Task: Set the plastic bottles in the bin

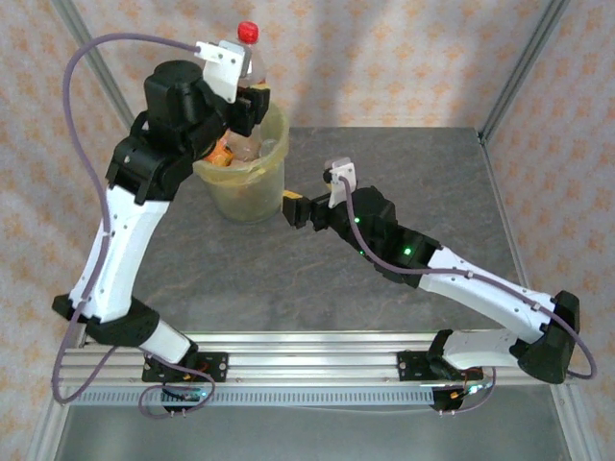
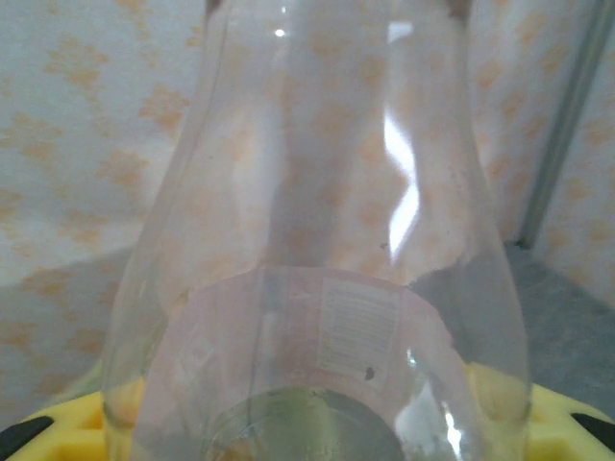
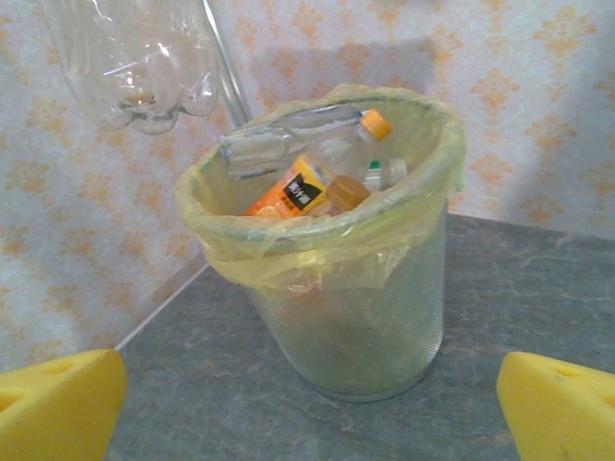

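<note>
The base of the red-capped bottle still hangs above the bin's rim, so the robot's left gripper should next lower and tilt toward the bin's opening (image 1: pixel 245 149) to release the bottle there.
A clear plastic bottle (image 1: pixel 248 48) with a red cap stands upright in the air above the bin (image 1: pixel 252 197), with my left gripper (image 1: pixel 250 106) shut on its body. In the left wrist view the bottle (image 2: pixel 317 240) is pressed close between the yellow pads (image 2: pixel 67 430). The pale yellow-green bin (image 3: pixel 365 317) has a yellow bag liner and holds several bottles, among them an orange-labelled one (image 3: pixel 293 192). The held bottle's base (image 3: pixel 135 77) hangs at the upper left of the right wrist view. My right gripper (image 1: pixel 293 207) is open and empty, just right of the bin and facing it.
The bin stands at the back left of the grey table (image 1: pixel 404 163), close to the patterned wall (image 1: pixel 384 58). Metal frame posts (image 1: pixel 524 62) rise at the back corners. Grey tabletop lies between my right gripper's fingertips (image 3: pixel 58 408) and the bin.
</note>
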Action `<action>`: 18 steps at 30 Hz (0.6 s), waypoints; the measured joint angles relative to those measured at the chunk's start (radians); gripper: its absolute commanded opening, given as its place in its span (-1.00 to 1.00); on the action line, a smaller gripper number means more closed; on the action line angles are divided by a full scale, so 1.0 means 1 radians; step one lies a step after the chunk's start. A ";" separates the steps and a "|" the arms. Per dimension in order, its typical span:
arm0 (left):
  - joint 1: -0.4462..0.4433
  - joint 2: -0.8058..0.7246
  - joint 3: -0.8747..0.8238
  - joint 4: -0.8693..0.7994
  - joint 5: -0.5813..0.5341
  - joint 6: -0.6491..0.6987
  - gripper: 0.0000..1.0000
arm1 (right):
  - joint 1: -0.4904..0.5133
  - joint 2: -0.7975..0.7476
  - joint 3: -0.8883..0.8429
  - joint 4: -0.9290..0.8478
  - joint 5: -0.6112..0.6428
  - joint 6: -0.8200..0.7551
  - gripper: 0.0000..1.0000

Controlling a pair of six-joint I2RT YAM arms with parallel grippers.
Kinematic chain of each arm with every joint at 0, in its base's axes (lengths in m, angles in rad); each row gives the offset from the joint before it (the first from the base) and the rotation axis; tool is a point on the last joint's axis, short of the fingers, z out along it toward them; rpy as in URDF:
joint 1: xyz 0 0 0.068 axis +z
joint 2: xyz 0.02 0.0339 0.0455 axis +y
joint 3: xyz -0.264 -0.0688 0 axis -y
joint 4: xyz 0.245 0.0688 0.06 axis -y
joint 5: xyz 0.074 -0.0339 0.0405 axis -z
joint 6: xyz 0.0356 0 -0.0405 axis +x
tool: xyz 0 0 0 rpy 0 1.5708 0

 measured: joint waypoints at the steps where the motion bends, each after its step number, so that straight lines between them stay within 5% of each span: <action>1: 0.010 0.032 0.032 -0.018 -0.013 0.019 -0.09 | 0.000 -0.001 0.000 -0.008 0.013 0.003 0.98; 18: 0.104 0.269 0.114 -0.138 -0.152 0.245 -0.11 | 0.000 -0.117 -0.064 -0.129 0.175 0.045 0.98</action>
